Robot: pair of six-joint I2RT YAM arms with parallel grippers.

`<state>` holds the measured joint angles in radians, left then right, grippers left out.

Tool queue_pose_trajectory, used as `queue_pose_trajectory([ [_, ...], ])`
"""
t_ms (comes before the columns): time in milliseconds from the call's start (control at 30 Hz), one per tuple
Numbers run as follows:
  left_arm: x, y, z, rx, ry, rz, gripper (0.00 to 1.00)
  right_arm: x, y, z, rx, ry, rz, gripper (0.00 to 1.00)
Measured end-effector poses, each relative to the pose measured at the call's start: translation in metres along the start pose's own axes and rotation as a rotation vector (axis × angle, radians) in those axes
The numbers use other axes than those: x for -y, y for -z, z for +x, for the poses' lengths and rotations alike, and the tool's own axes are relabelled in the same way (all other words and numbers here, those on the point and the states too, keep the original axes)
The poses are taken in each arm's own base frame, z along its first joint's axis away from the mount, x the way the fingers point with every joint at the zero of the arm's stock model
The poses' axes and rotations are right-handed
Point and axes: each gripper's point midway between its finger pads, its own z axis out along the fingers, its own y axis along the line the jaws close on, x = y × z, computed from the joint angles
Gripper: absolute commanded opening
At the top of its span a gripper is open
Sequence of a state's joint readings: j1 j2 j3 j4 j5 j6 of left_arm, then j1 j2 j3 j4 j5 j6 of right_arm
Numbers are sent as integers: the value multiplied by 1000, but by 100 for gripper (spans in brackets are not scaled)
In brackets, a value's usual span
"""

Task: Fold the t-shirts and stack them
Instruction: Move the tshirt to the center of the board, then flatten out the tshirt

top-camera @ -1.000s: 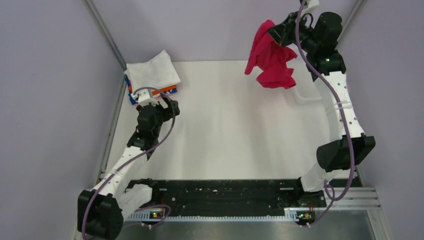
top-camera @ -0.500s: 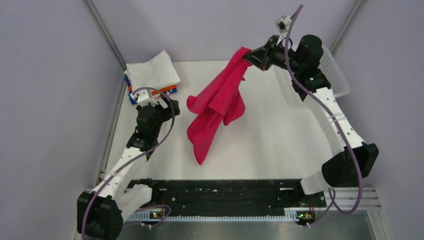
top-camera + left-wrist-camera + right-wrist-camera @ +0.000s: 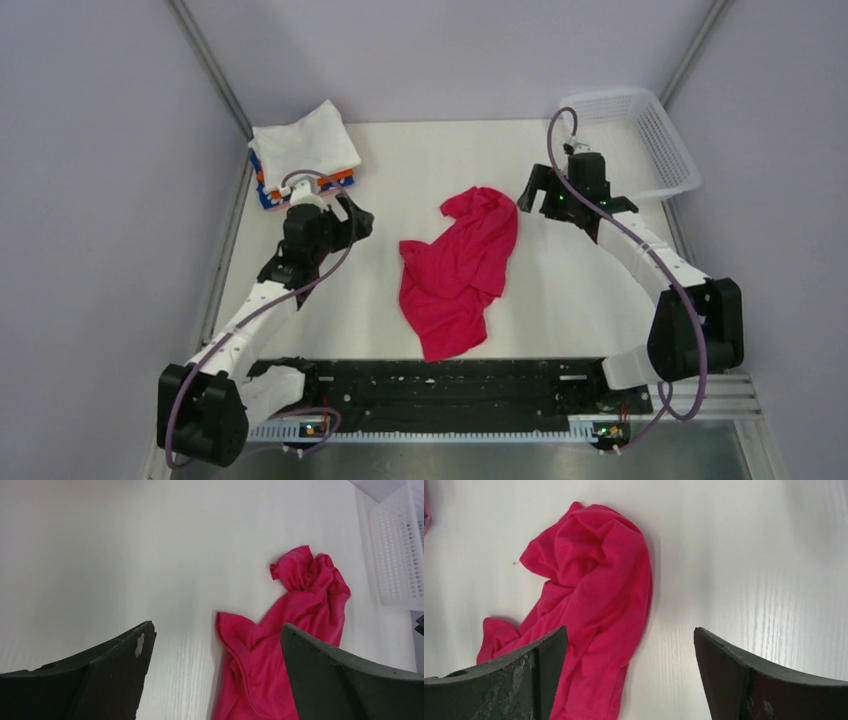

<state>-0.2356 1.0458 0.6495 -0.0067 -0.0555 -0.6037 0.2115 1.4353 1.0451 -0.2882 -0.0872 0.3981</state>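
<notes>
The left gripper moves back and across to the crimson-pink t-shirt next, then goes down onto the hemmed fold (image 3: 409, 257) (image 3: 231, 638) beside the t-shirt's jutting corner.
A crimson-pink t-shirt (image 3: 462, 268) lies crumpled in the middle of the white table, also seen in the left wrist view (image 3: 295, 615) and the right wrist view (image 3: 589, 600). A stack of folded t-shirts (image 3: 304, 150), white on top with orange and blue below, sits at the back left corner. My left gripper (image 3: 352, 222) hovers open just left of the crumpled shirt, its fingers (image 3: 100, 675) empty. To the shirt's right, my right gripper (image 3: 530, 192) is open and holds nothing, its fingers (image 3: 749, 680) wide apart above the table.
A white plastic mesh basket (image 3: 650, 140) stands at the back right corner, also at the right edge of the left wrist view (image 3: 395, 555). Metal frame posts rise at both back corners. The arm bases sit on a black rail (image 3: 450, 385) along the near edge.
My right gripper carried the pink t-shirt from the back right toward the centre, came down, opened and let it drop onto the table. The left arm turned slightly toward the shirt.
</notes>
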Motion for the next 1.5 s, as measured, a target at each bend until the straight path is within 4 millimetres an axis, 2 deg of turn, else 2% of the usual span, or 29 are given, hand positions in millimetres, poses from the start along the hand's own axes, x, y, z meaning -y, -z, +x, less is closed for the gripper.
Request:
queue_pose_trajectory([
  [100, 11, 1, 16, -71, 18, 44, 99, 7, 7, 6, 13, -3, 33, 97],
  [200, 23, 0, 42, -160, 19, 83, 99, 3, 17, 22, 10, 0, 10, 98],
  [300, 39, 2, 78, -279, 0, 125, 97, -9, 20, 52, -36, 5, -34, 97],
  [433, 45, 4, 118, -411, -21, 136, 86, -26, 21, 117, -163, 43, -71, 96],
  [500, 46, 6, 140, -476, -42, 130, 80, -28, 26, 141, -204, 58, -79, 95],
  [633, 51, 6, 156, -525, -56, 123, 63, -35, 43, 166, -227, 73, -121, 94],
  [800, 60, -6, 167, -554, -81, 107, 54, -58, 60, 201, -285, 136, -213, 93],
  [900, 59, -16, 167, -548, -94, 68, 52, -67, 68, 219, -330, 178, -241, 93],
  [1067, 49, -26, 167, -533, -111, 4, 47, -73, 72, 225, -343, 193, -260, 92],
  [1233, 40, -33, 175, -548, -119, -36, 11, -80, 75, 236, -372, 204, -283, 91],
  [1300, 38, -35, 178, -556, -123, -47, 0, -83, 75, 246, -398, 213, -292, 88],
  [1400, 40, -37, 177, -556, -124, -49, 0, -82, 74, 268, -459, 231, -283, 76],
  [1500, 44, -39, 173, -544, -122, -41, 0, -81, 71, 280, -492, 235, -271, 57],
])
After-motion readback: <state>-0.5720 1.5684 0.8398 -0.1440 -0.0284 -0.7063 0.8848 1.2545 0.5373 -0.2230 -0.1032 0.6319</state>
